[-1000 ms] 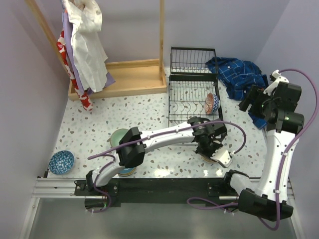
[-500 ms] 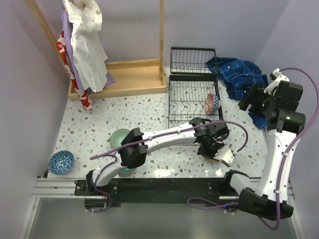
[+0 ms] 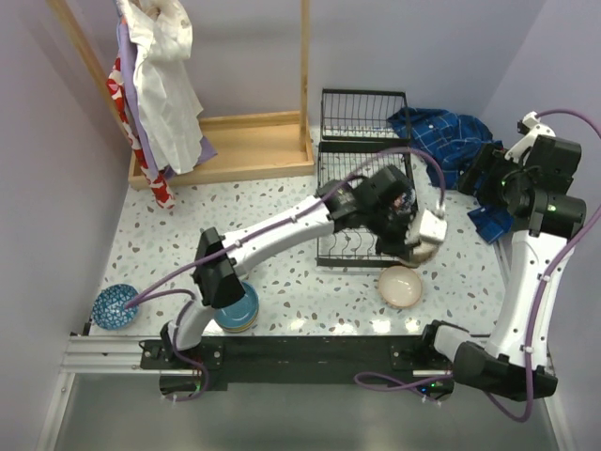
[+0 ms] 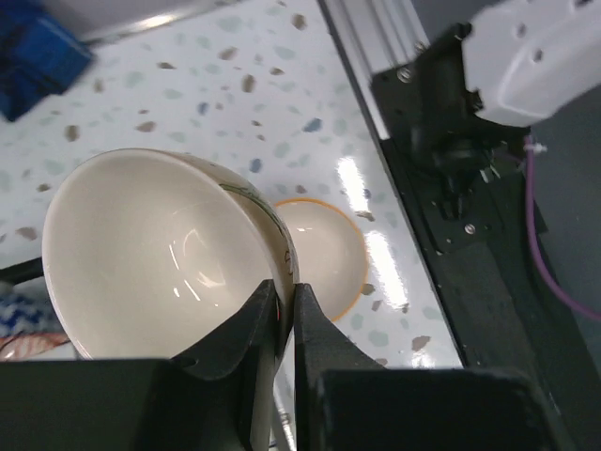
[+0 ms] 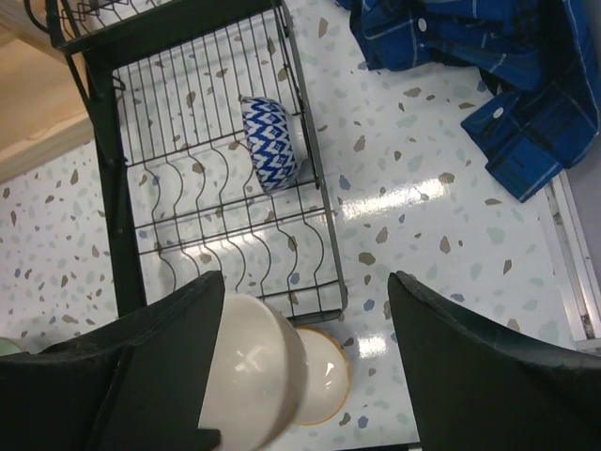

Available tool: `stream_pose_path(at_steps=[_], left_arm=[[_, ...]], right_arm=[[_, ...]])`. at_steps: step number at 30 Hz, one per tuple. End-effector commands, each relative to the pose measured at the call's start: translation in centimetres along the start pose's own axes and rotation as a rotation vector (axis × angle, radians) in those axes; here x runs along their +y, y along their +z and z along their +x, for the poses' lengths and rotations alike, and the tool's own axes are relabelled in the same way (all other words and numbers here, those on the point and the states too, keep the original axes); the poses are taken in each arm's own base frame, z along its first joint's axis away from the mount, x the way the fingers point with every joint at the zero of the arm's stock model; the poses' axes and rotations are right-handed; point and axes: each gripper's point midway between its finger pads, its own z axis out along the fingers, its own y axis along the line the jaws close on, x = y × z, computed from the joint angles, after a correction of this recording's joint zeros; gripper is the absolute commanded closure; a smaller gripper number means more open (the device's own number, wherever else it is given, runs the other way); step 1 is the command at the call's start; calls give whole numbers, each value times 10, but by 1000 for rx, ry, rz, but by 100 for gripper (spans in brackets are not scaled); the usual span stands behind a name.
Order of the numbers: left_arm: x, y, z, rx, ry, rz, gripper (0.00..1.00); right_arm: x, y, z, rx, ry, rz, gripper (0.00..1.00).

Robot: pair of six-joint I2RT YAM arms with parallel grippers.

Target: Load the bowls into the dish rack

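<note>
My left gripper carries the cream bowl outward, turns, lowers and releases it next. The rack's wires beside the blue zigzag bowl stand empty outward of and below my gripper.
My left gripper [image 3: 414, 241] is shut on the rim of a cream bowl [image 3: 425, 252] and holds it tilted above the near right corner of the black wire dish rack [image 3: 362, 160]. In the left wrist view both jaws pinch the bowl's wall [image 4: 160, 272]. Below it a cream bowl with an orange rim [image 3: 401, 287] sits on the table. A blue zigzag bowl [image 5: 272, 143] stands between the rack's prongs. A teal-topped stack of bowls [image 3: 237, 306] and a dark blue speckled bowl [image 3: 115, 306] sit near left. My right gripper [image 3: 476, 183] is open and empty, high to the right of the rack.
A blue checked shirt [image 3: 441, 136] lies to the right of the rack. A wooden clothes stand [image 3: 225, 146] with hanging garments stands at the back left. The rack's hinged end panel [image 3: 363, 113] stands upright at its far end. A black rail [image 3: 310, 352] runs along the near edge.
My left gripper has lifted the cream bowl off the orange-rimmed bowl and carried it back toward the rack's near right corner. The right gripper has shifted slightly.
</note>
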Motion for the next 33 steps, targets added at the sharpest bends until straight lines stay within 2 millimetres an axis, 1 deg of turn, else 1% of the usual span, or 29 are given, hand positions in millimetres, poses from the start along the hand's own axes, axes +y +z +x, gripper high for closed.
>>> stream_pose_path(at_steps=[1, 2, 3, 4, 5, 6, 7, 8, 9, 10, 11, 12, 13, 14, 15, 17, 19, 22, 23, 26, 28, 29, 31, 32, 33], left_arm=[[93, -109, -73, -411, -193, -213, 100], [105, -115, -70, -444, -238, -206, 100], [125, -134, -73, -507, -256, -237, 100], [133, -141, -71, -543, -353, -222, 100], [140, -138, -60, -561, -412, -195, 100], [159, -159, -64, -646, -394, -222, 100], [162, -168, -67, -727, -514, -177, 100], [166, -160, -36, -762, -630, -173, 100], [173, -195, -52, -939, -502, -215, 100], [177, -198, -44, -975, -583, -221, 100], [184, -192, -33, -976, -622, -223, 100], [186, -200, -34, -1020, -607, -217, 100], [188, -200, -31, -1038, -671, -199, 100], [192, -198, -25, -1049, -699, -202, 100], [191, -199, -27, -1070, -685, -192, 100], [198, -196, -18, -1100, -750, -194, 100], [207, -189, -8, -1117, -835, -190, 100], [220, -188, 1, -1166, -936, -210, 100], [227, -183, 9, -1181, -985, -225, 100], [242, -170, 23, -1199, -1135, -234, 100], [246, -160, 23, -1202, -1215, -224, 100], [247, -148, 26, -1185, -1283, -231, 100], [250, -139, 26, -1182, -1367, -216, 100], [248, -128, 25, -1163, -1414, -214, 100], [248, -124, 24, -1164, -1431, -209, 100]], right_arm=[[-7, 2, -9, -9, -19, 36, 26], [-10, 7, -7, 7, -18, 47, 26], [-14, 9, -6, 18, -21, 67, 26], [-17, 12, -3, 31, -21, 82, 26], [-21, 14, 0, 42, -22, 96, 26], [-26, 17, 4, 54, -28, 119, 26], [-29, 19, 5, 62, -30, 131, 26], [-31, 20, 7, 70, -30, 142, 26], [-33, 22, 9, 82, -40, 150, 26], [-37, 22, 8, 83, -47, 166, 26], [-39, 22, 7, 83, -57, 177, 26], [-42, 24, 6, 86, -74, 186, 26], [-46, 23, 4, 85, -86, 208, 26], [-46, 24, 4, 89, -93, 207, 26], [-49, 23, 2, 84, -109, 221, 26], [-53, 26, 1, 84, -118, 237, 26], [-56, 30, 5, 96, -121, 247, 26], [-61, 33, 14, 123, -131, 265, 26], [-63, 33, 17, 131, -137, 268, 26], [-66, 36, 25, 153, -141, 274, 26], [-67, 37, 29, 167, -140, 276, 26], [-67, 38, 29, 170, -140, 275, 26], [-66, 39, 29, 169, -139, 272, 26], [-67, 39, 29, 170, -139, 273, 26], [-67, 40, 31, 177, -141, 276, 26]])
